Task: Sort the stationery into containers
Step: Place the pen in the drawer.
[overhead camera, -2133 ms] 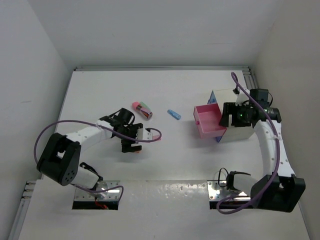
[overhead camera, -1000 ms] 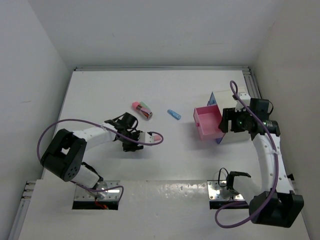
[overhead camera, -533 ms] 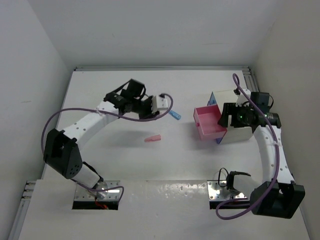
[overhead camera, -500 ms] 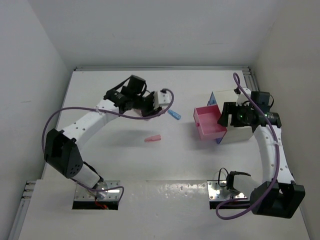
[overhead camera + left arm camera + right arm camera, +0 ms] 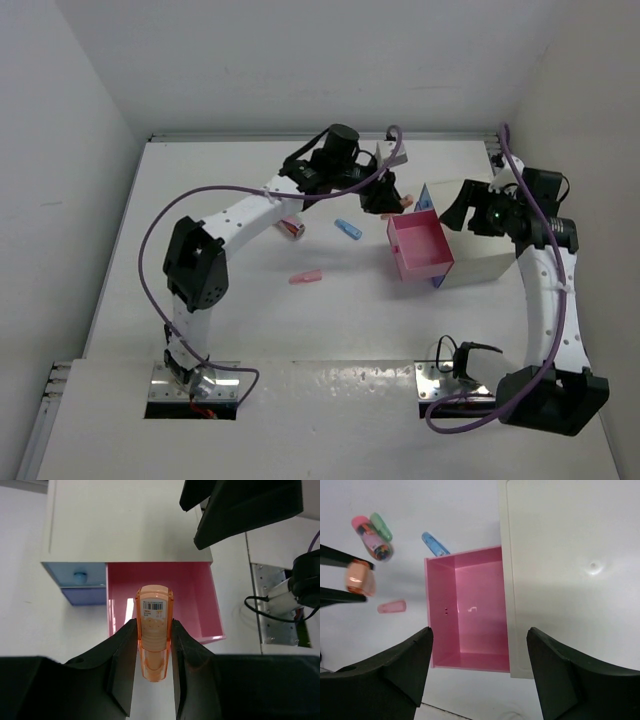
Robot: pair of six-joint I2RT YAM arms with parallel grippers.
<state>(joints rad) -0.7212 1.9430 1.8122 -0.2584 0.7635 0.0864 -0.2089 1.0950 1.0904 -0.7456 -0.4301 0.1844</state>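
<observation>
To the right in the top view, I need to move my left gripper over the empty pink drawer to release the orange piece (image 5: 360,578), which still hangs beside the pink drawer.
My left gripper (image 5: 154,625) is shut on an orange piece of stationery (image 5: 155,630), held lengthwise between the fingers above the front edge of the pink drawer (image 5: 200,605). From above, the gripper (image 5: 385,197) hangs just left of that drawer (image 5: 420,245), which stands pulled out and empty. The blue drawer (image 5: 75,575) sits shut in the white cabinet (image 5: 125,525). My right gripper (image 5: 480,665) stands open over the white cabinet with nothing between its fingers. The orange piece (image 5: 360,578) also shows in the right wrist view.
Loose on the table lie a blue piece (image 5: 347,230), a pink piece (image 5: 307,277), and a cluster of a pink piece (image 5: 362,525), a green piece (image 5: 381,526) and a short cylinder (image 5: 380,547). The left arm partly covers that cluster from above. Walls close in the table.
The left arm has swung from the table's middle left to the right, carrying the orange piece up to the pink drawer. The right gripper has shifted slightly and stays open.
</observation>
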